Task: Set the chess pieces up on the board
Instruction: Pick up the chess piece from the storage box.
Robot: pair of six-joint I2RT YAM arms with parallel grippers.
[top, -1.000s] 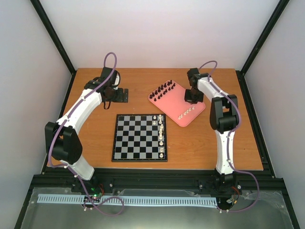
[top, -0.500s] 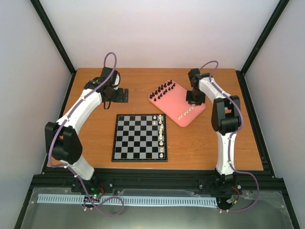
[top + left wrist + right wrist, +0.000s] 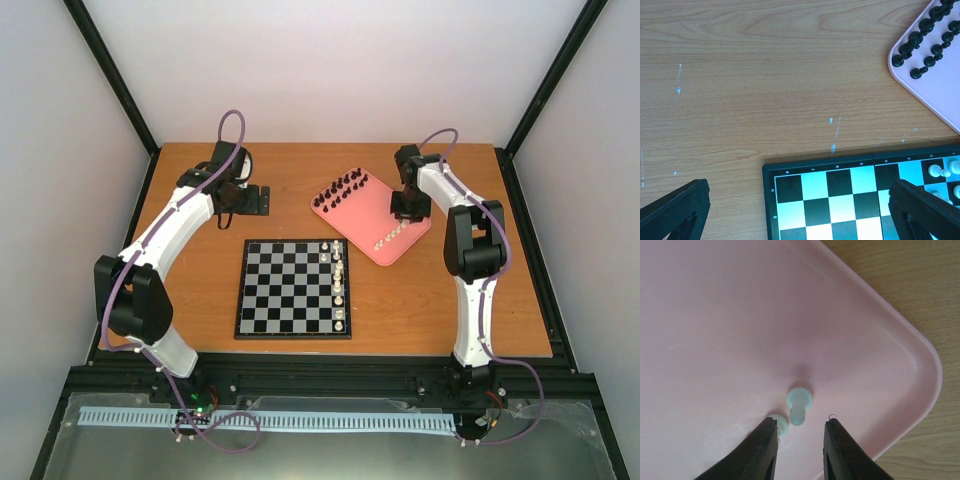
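Note:
My right gripper lowers around the pawn's head [image 3: 404,221] [image 3: 797,417] next, as the white pawn stands below it, in line with the gap between its fingers.
The board [image 3: 293,287] lies mid-table, with several cream-white chess pieces [image 3: 340,280] along its right edge. On the pink tray [image 3: 365,215] stand a group of black pieces [image 3: 343,187] and a short row of white pieces [image 3: 392,235]. My right gripper [image 3: 405,212] hovers low over the tray's right corner. In the right wrist view it [image 3: 801,426] is open, a white pawn [image 3: 800,404] stands just ahead between the fingers, and a second white piece [image 3: 781,424] touches the left finger. My left gripper [image 3: 799,196] is wide open above the board's corner [image 3: 840,190], holding nothing.
The left wrist view shows the tray's corner [image 3: 940,95] with black pieces [image 3: 925,40] and bare wood beside the board. Black frame posts and white walls enclose the table [image 3: 200,290]. The tray's rim [image 3: 920,365] lies close to my right fingers.
My right gripper has gone from shut to open above the tray's white pieces, and the arm shifted slightly. The left arm has not moved.

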